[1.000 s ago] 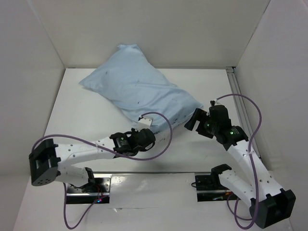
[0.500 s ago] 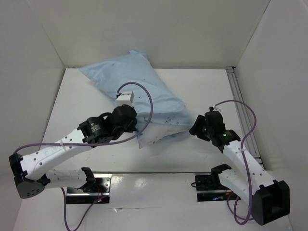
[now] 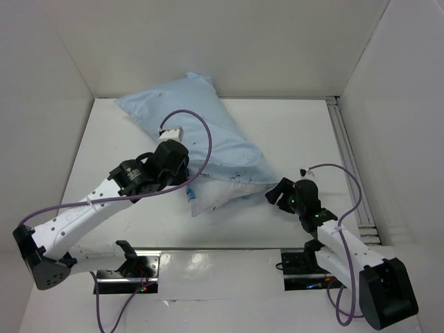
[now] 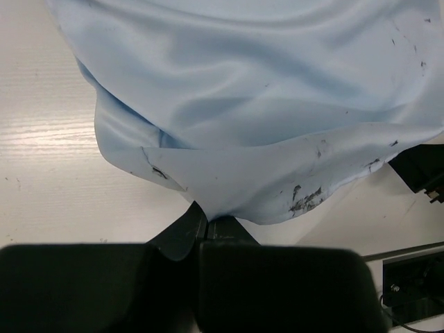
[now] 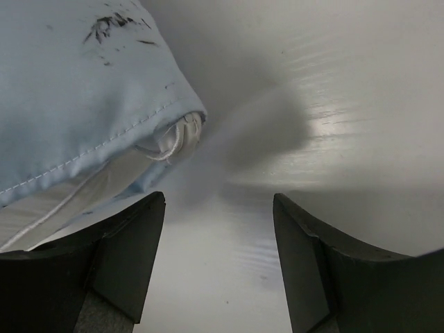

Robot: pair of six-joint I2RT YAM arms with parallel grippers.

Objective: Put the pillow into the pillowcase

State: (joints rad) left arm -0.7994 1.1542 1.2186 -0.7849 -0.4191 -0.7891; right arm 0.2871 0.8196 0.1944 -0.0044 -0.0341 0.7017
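My left gripper holds the hem, with the pillow (image 3: 222, 194) poking out. Next it will lift the hem high, then let go while still well above the table.
The light-blue pillowcase (image 3: 208, 135) lies diagonally across the table, its far corner against the back wall. The white pillow (image 3: 222, 194) pokes out of its near open end. My left gripper (image 3: 189, 194) is shut on the pillowcase hem (image 4: 208, 216) and holds that edge up off the table. In the left wrist view the speckled pillowcase (image 4: 263, 104) fills the upper part. My right gripper (image 3: 277, 195) is open and rests low on the table just right of the opening. In its own view the gripper (image 5: 218, 208) holds nothing, with a corner of the pillowcase (image 5: 76, 97) ahead on the left.
White walls enclose the table (image 3: 104, 152) at the back and on both sides. A metal rail (image 3: 347, 152) runs along the right edge. The arm bases and their plates (image 3: 139, 267) sit at the near edge.
My left arm has lifted the pillowcase higher by its hem; the case has turned and more white pillow shows. My right gripper has lowered toward the table.
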